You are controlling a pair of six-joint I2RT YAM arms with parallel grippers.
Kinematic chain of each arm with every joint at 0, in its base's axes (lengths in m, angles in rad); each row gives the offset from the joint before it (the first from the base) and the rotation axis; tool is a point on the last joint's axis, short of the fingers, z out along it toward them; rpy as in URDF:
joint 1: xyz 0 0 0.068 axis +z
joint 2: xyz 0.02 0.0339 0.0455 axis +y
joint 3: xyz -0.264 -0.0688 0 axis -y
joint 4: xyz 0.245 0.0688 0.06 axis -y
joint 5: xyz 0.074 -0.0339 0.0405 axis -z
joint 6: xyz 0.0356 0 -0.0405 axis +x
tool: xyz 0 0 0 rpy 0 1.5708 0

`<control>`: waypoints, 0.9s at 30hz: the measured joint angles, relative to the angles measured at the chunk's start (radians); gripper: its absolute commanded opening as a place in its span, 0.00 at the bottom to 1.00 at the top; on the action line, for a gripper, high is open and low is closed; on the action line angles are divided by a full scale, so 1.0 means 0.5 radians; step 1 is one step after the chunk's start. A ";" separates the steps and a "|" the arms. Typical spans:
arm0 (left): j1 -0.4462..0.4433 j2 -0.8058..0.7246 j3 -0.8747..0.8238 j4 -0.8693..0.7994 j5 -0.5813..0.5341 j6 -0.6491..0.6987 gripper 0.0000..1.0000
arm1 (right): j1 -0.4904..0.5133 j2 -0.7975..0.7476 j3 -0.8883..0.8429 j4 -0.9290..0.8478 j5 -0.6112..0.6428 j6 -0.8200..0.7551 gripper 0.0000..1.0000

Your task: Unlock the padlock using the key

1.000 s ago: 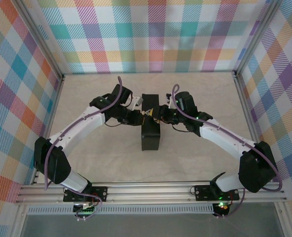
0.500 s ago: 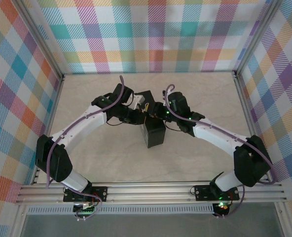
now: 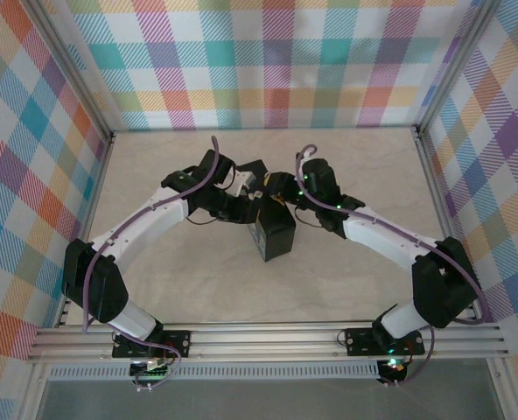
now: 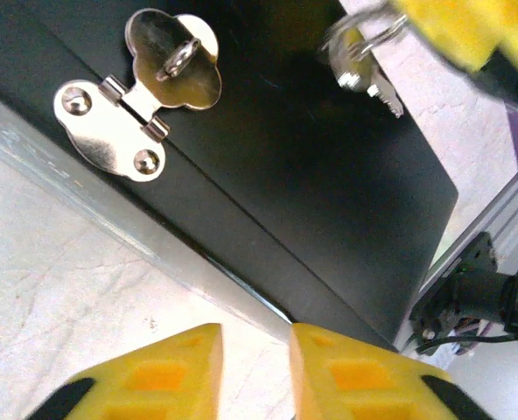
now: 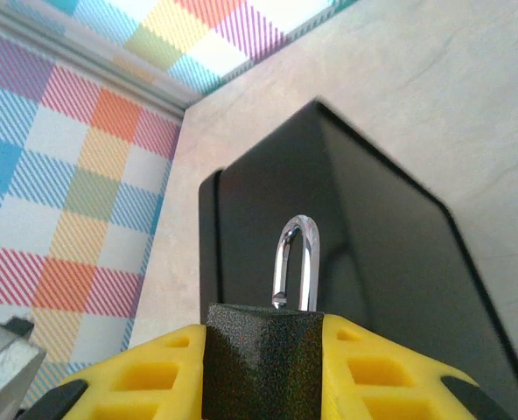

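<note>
The padlock's shackle is already open, so my right gripper will go off the box (image 5: 346,236), back and down to the bare tabletop beside it, to release the padlock.
My right gripper (image 5: 263,331) is shut on the padlock (image 5: 263,363), a dark speckled block. Its silver shackle (image 5: 296,258) stands up in front of the black box (image 5: 346,236), one leg clear of the body. In the left wrist view the key (image 4: 366,68) bunch dangles, blurred, just under a yellow right fingertip (image 4: 465,26); what it hangs from is hidden. My left gripper (image 4: 255,339) is open, with bare table between its fingers, close to the box (image 4: 311,192). From above, both grippers meet at the box's far end (image 3: 261,194).
A silver hasp (image 4: 141,92) with its staple sits on the box's side. The box (image 3: 275,234) lies skewed mid-table. Plaid walls close in the left, right and back. An aluminium rail (image 3: 268,339) runs along the near edge.
The box has swung from straight to skewed. My right gripper has moved left and back with the padlock. The left gripper's fingers have parted.
</note>
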 measured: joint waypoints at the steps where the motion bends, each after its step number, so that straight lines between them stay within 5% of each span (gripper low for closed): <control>1: 0.001 -0.008 0.001 -0.005 0.007 -0.002 0.31 | -0.046 -0.030 0.000 -0.018 -0.021 -0.010 0.20; 9: 0.049 -0.048 0.043 -0.020 -0.039 0.004 0.39 | -0.458 -0.319 -0.156 -0.218 -0.114 -0.195 0.21; 11: 0.062 -0.048 0.052 -0.015 -0.127 0.016 0.47 | -0.537 -0.340 -0.282 -0.251 -0.096 -0.237 0.21; 19: 0.113 -0.049 0.055 0.002 -0.494 0.056 0.47 | -0.668 -0.202 -0.696 -0.408 0.056 -0.369 0.23; 27: 0.124 -0.075 0.076 0.004 -0.626 0.089 0.47 | -0.735 -0.007 -0.706 -0.404 0.119 -0.450 0.44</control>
